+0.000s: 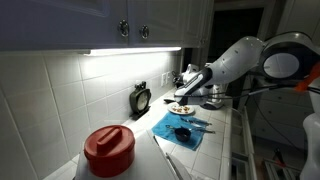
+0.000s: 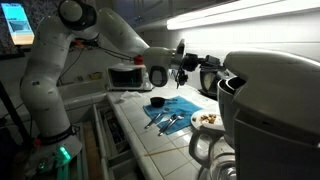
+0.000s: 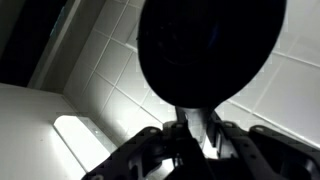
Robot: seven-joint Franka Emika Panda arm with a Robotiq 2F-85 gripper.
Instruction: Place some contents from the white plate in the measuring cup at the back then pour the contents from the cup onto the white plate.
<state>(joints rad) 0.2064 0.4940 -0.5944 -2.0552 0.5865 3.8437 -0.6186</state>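
The blue cloth's wall-side end [image 2: 183, 107] is bare. My gripper will next turn the tilted cup level, leave the plate [image 2: 207, 119], lower the cup onto that spot and let go.
In the wrist view the dark round measuring cup [image 3: 210, 45] fills the top, and its short handle runs down between the jaws of my gripper [image 3: 198, 140], which is shut on it. In both exterior views the gripper [image 1: 186, 82] [image 2: 184, 63] holds the cup in the air above the counter. The white plate [image 1: 181, 108] [image 2: 207, 119] lies on the counter just below it, with a few small brownish bits on it. Whether anything is inside the cup is hidden.
A second dark cup [image 1: 181, 131] [image 2: 157, 101] and some utensils lie on a blue cloth [image 1: 170, 123]. A black timer [image 1: 140, 98] stands by the tiled wall. A red-lidded jar [image 1: 108, 150] and a white coffee maker [image 2: 270, 110] stand close to the cameras.
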